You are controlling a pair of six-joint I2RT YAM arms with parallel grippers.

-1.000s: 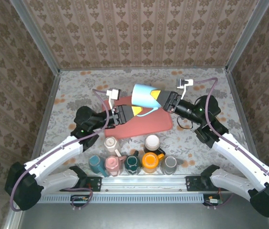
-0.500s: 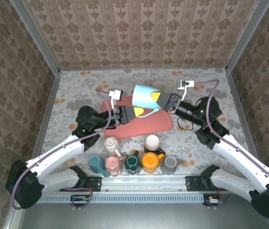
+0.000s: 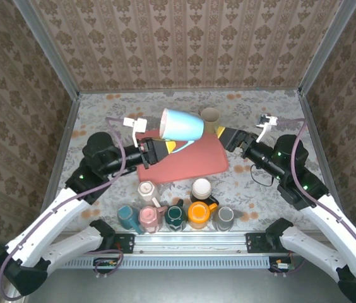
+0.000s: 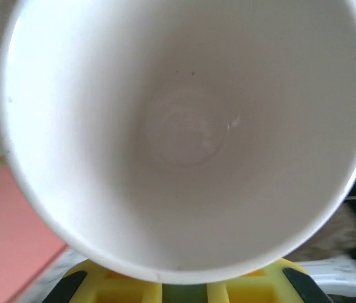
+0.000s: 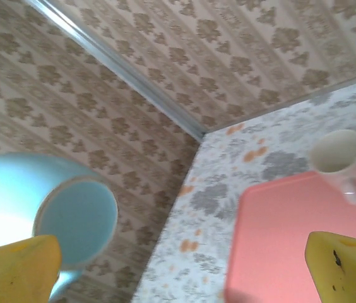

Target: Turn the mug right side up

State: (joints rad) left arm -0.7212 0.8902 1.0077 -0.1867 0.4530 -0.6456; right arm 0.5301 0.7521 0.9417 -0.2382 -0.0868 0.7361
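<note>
The far part of the red mat point(image 3: 197, 161) is lower and farther outward than the left gripper, so next the left gripper needs to move outward, tilt its fingers down, lower the sideways mug with its base first and let go of it there.
A light blue mug point(image 3: 181, 125) hangs on its side above the left part of the red mat point(image 3: 197, 161), mouth to the left, base to the right. My left gripper point(image 3: 170, 146) is shut on it from below, at the handle side. In the left wrist view the mug's white inside point(image 4: 184, 132) looms over the yellow fingers point(image 4: 112, 287). My right gripper point(image 3: 223, 134) stands open to the right of the mug, apart from it. In the right wrist view the mug's blue base point(image 5: 71, 221) sits beyond the left fingertip point(image 5: 14, 265), and the right gripper point(image 5: 178, 265) holds nothing.
A pale cream cup stands at the back edge of the mat. Near the front edge are several mugs: cream point(image 3: 146, 189), white point(image 3: 201, 188), teal point(image 3: 126, 216), pink point(image 3: 149, 218), dark green point(image 3: 175, 216), orange point(image 3: 198, 214), grey point(image 3: 225, 218). Patterned walls enclose the table.
The right gripper opened, let go of the mug and drew back to the right. The left gripper closed on the mug and carried it a little left and back.
</note>
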